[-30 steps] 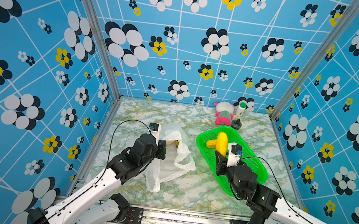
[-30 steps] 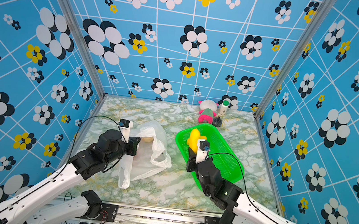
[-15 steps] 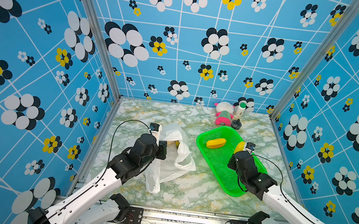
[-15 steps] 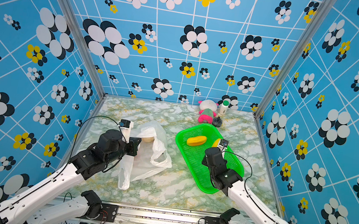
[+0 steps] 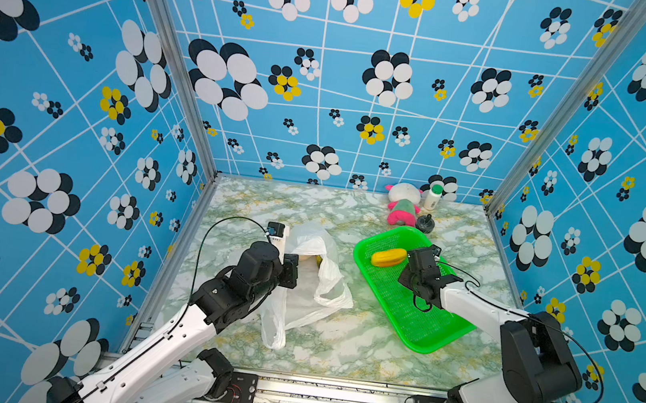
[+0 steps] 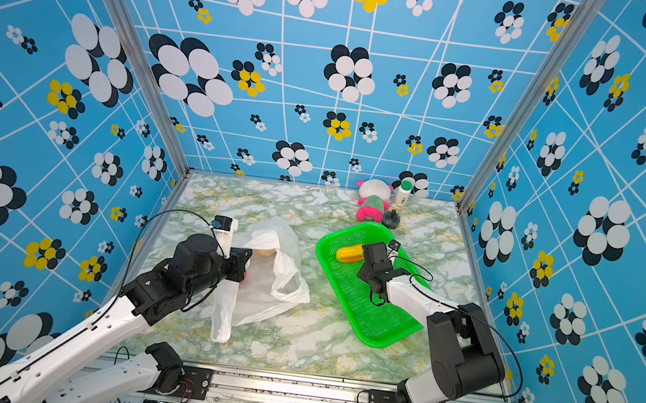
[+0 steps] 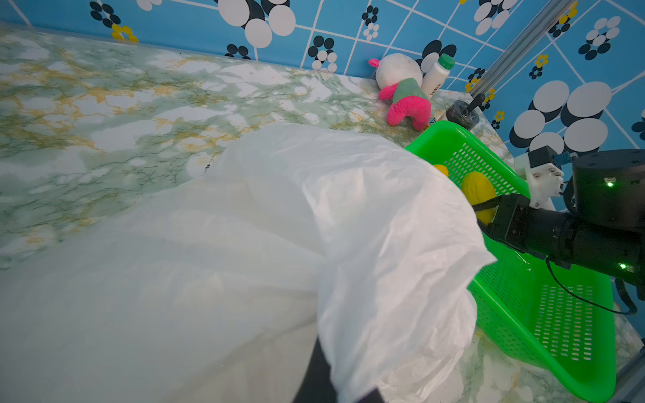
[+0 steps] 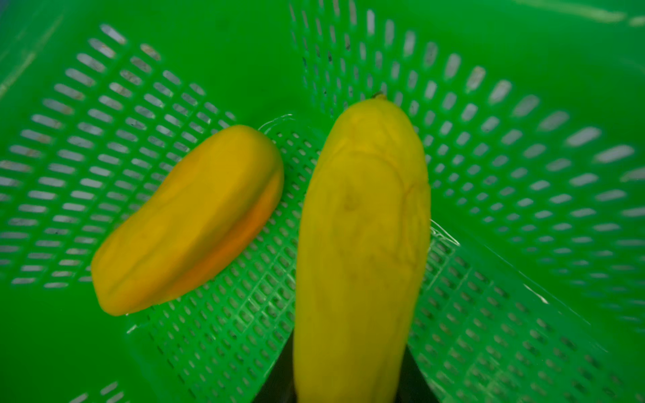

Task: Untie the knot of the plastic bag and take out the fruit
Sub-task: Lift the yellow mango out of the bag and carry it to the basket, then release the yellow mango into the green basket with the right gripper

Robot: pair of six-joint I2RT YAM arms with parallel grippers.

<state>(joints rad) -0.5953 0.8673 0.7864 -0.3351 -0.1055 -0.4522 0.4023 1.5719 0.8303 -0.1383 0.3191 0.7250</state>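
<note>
I will next move my right gripper down toward the basket's bottom (image 8: 274, 278) beside the yellow-orange fruit and let go of the yellow oblong fruit (image 8: 363, 226), because that open bottom of the basket is just below my gripper.
The white plastic bag (image 5: 316, 294) lies left of centre with its mouth gaping; the knot is not in view. My left gripper (image 5: 291, 270) is shut on the bag's rim (image 7: 349, 314) and holds it up. A beige fruit (image 5: 308, 260) shows inside the mouth. One yellow-orange fruit (image 5: 388, 257) lies at the far end of the green basket (image 5: 426, 332). My right gripper (image 5: 410, 261) is low over that end, shut on a yellow oblong fruit (image 8: 363, 226) beside the lying fruit (image 8: 188, 223).
A pink-and-white plush toy (image 5: 401, 209), a white bottle with a green cap (image 5: 433, 197) and a small black object (image 5: 425, 223) stand at the back right. Blue patterned walls close in three sides of the marble table (image 5: 292, 203).
My right arm swung right and back, and has brought the yellow fruit down at the basket's far end beside the other fruit. The left arm and bag have not moved.
</note>
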